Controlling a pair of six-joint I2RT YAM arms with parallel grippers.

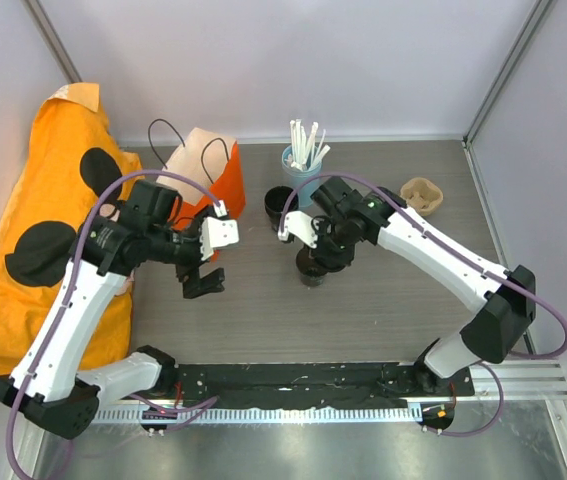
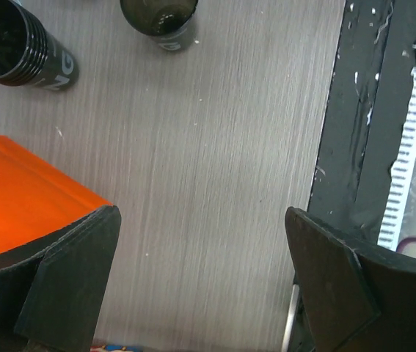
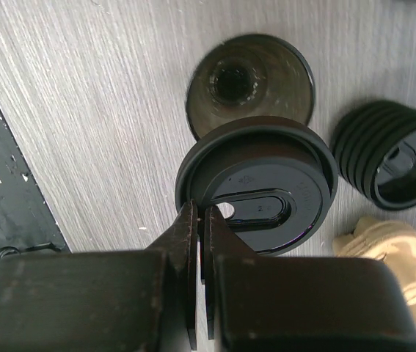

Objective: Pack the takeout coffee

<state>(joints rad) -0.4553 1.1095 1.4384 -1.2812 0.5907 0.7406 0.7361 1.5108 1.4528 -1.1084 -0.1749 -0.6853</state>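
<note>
I need to move my right gripper to the left in the top view next, and down onto the cup's open rim, to let go of the lid, which hangs off-centre.
A dark empty coffee cup [image 1: 313, 273] [image 3: 250, 84] stands upright mid-table. My right gripper [image 1: 315, 247] [image 3: 200, 214] is shut on the rim of a black lid [image 3: 257, 183], which hangs just above the cup and a little off its centre. The orange paper bag [image 1: 215, 172] [image 2: 17, 194] stands at the back left. My left gripper [image 1: 203, 281] [image 2: 202, 220] hovers wide open next to the bag, over bare table, with nothing between its fingers. The same cup [image 2: 160, 18] shows at the top of the left wrist view.
A stack of black lids [image 1: 281, 206] [image 3: 391, 154] [image 2: 17, 48] lies behind the cup. A blue cup of white straws [image 1: 303, 152] and a cardboard cup carrier [image 1: 421, 195] [image 3: 391, 257] sit at the back. An orange spotted cloth [image 1: 33, 250] covers the left side. A black rail [image 1: 293, 385] runs along the near edge.
</note>
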